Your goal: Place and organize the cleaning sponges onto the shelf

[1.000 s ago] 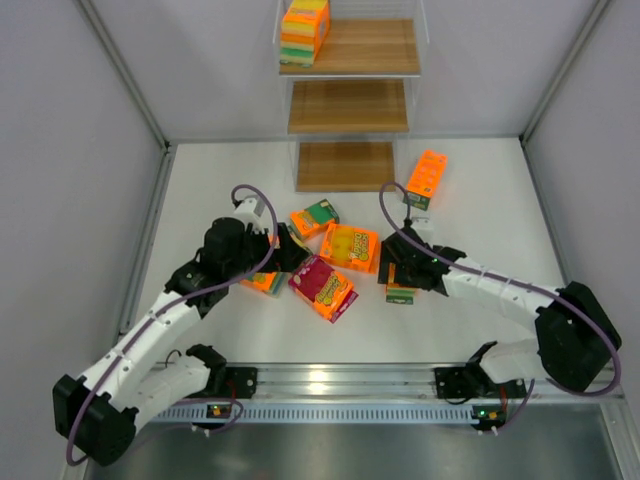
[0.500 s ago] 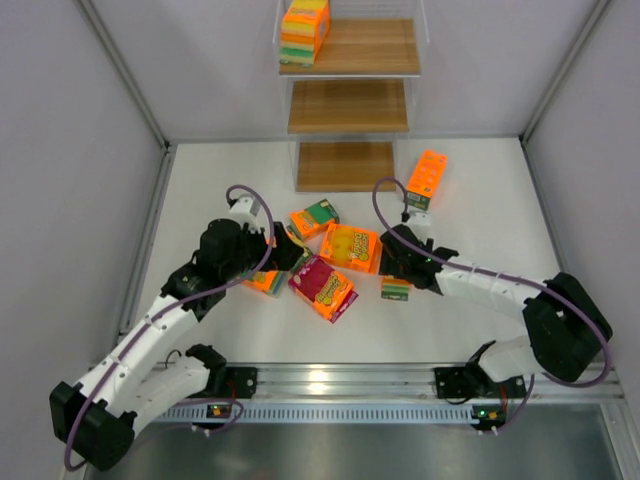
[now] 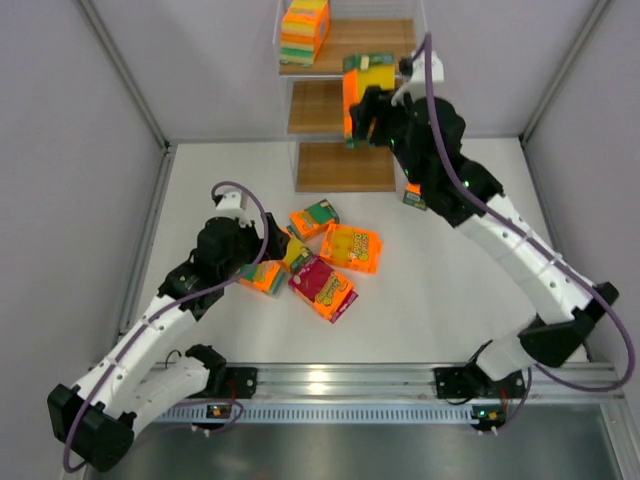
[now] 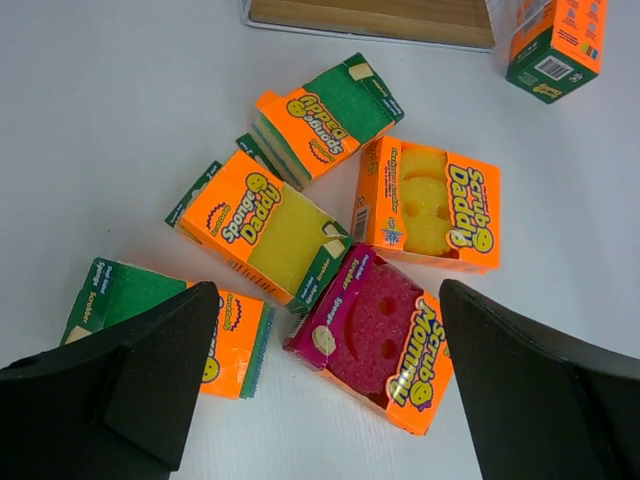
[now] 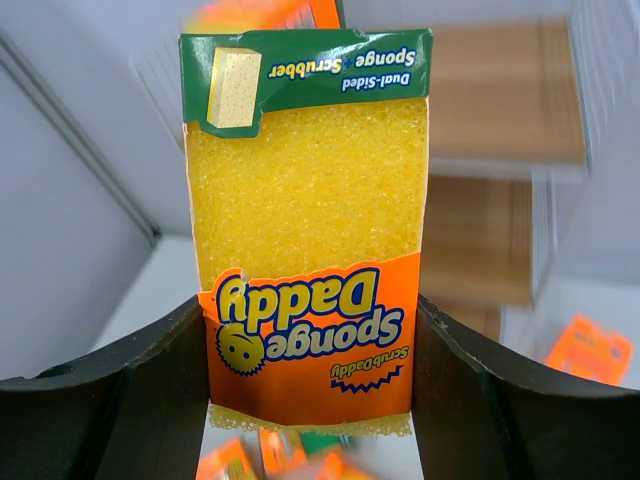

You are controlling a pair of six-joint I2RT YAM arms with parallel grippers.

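The board beside the stack on the top level is bare, so I will move my right gripper outward over it, tilt it level and release the pack.
My right gripper is shut on a yellow-faced sponge pack and holds it high in front of the shelf, by its upper tiers. In the right wrist view the pack stands upright between the gripper fingers, with the shelf boards blurred behind. A stack of packs sits at the left of the top tier. My left gripper is open and empty above the loose packs on the table. Between its fingers lie a magenta pack, a yellow-faced pack and a green-backed pack.
More packs lie nearby: a green-faced one, a yellow Scrub Daddy box and an orange box near the shelf's foot, partly hidden behind my right arm. Grey walls enclose the white table.
My right gripper took hold of the yellow-faced pack on the table and lifted it up and back to the shelf. My left arm shifted slightly left.
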